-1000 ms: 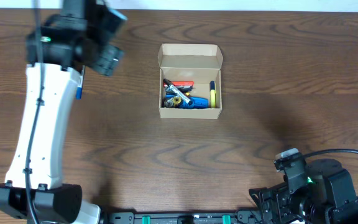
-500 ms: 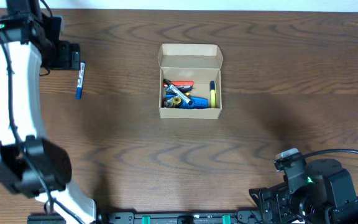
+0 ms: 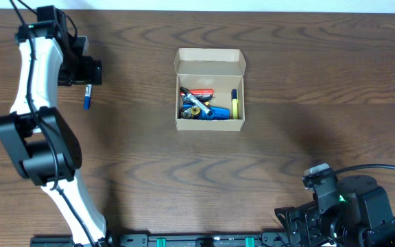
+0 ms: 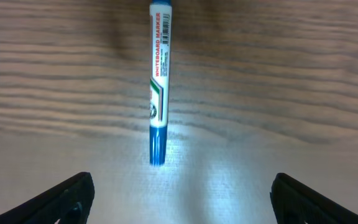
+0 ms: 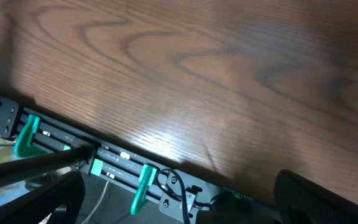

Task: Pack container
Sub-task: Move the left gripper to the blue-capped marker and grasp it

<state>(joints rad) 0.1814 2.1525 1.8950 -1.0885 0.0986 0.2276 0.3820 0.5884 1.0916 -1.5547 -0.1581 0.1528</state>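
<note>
The blue marker's white middle [image 4: 160,84] lies below my left gripper, in line with the gap between its fingers, so next I will lower them around it and close.
The container [image 3: 210,125], a tan cardboard box with its flap lid open at the far side, stands mid-table and holds several pens and markers, red, blue and yellow. A blue whiteboard marker [image 3: 86,98] lies on the table to its left. It also shows in the left wrist view [image 4: 159,81], lying lengthwise just ahead of the fingers. My left gripper [image 3: 88,74] hovers over the marker's far end, open and empty, its fingertips [image 4: 67,198] wide apart. My right gripper [image 3: 324,180] is open and empty at the table's near right edge.
The right wrist view shows the wooden table's front edge [image 5: 185,155] with a black rail, green clips [image 5: 143,186] and cables below it. The left arm's white link [image 3: 34,68] runs along the table's left side.
The left arm has moved left and down, and its gripper now sits over the blue marker. The marker, the box and the right arm have not moved.
</note>
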